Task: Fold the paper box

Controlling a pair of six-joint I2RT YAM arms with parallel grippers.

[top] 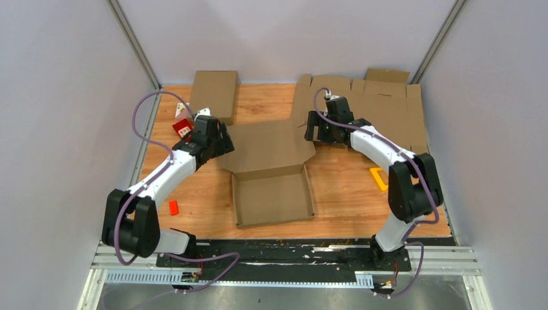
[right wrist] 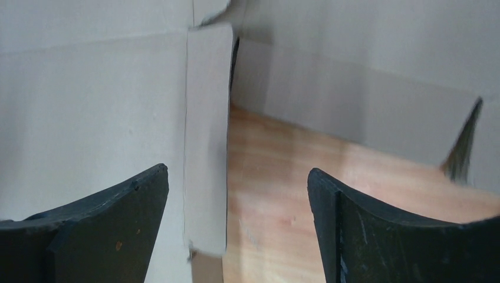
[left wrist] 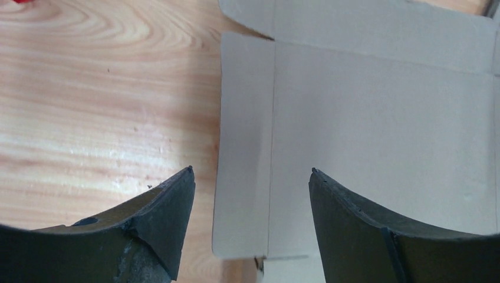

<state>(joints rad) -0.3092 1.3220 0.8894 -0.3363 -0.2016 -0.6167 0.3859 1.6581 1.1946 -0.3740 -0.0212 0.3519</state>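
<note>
I will next lower my left gripper and close it on the lid's side flap below it, because its open fingers already reach across the width of the flap.
A brown paper box lies in the middle of the table, its tray folded up at the front and its lid panel flat behind. My left gripper is open over the lid's left side flap, one finger above the wood and one above the panel. My right gripper is open over the lid's right side flap, one finger above the panel and one above the wood. Neither gripper holds anything.
A closed cardboard box stands at the back left. Flat unfolded box blanks lie at the back right. A red and white object sits by the left arm, a small red piece at front left, a yellow piece at right.
</note>
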